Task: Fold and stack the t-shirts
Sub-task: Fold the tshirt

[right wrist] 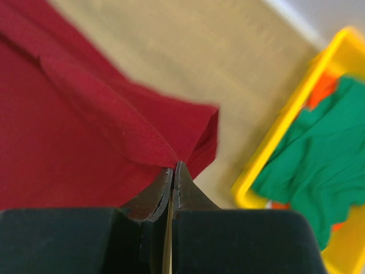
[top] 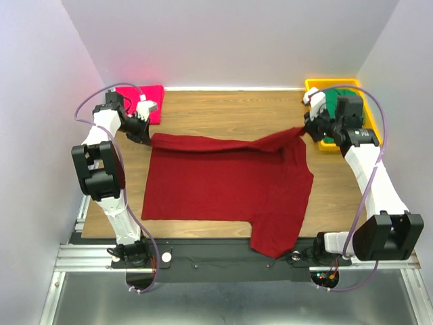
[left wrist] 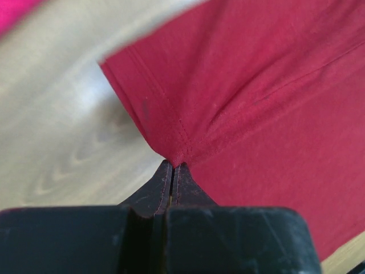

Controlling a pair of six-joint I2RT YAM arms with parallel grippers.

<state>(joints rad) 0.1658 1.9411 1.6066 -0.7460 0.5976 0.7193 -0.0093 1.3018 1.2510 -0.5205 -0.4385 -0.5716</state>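
The robot's left gripper should next move down and slightly back and release the shirt's corner onto the shirt's flat lower layer [top: 152, 160] [left wrist: 215, 178], because that layer is below and back of the gripper.
The dark red t-shirt [top: 223, 183] lies spread over the middle of the table, one sleeve hanging over the near edge. My left gripper [top: 144, 137] is shut on its far left corner [left wrist: 174, 157]. My right gripper [top: 304, 130] is shut on its far right corner [right wrist: 177, 160], which is lifted off the table. The shirt's far edge sags slack between the two grippers. A folded bright pink t-shirt [top: 141, 100] lies at the far left corner of the table. A green t-shirt [top: 338, 101] fills the bin, seen also in the right wrist view [right wrist: 311, 165].
A yellow plastic bin [top: 313, 84] stands at the far right corner, close behind my right gripper; its rim [right wrist: 274, 148] shows in the right wrist view. White walls close the table at the back and sides. Bare wood [top: 230, 112] lies between pink shirt and bin.
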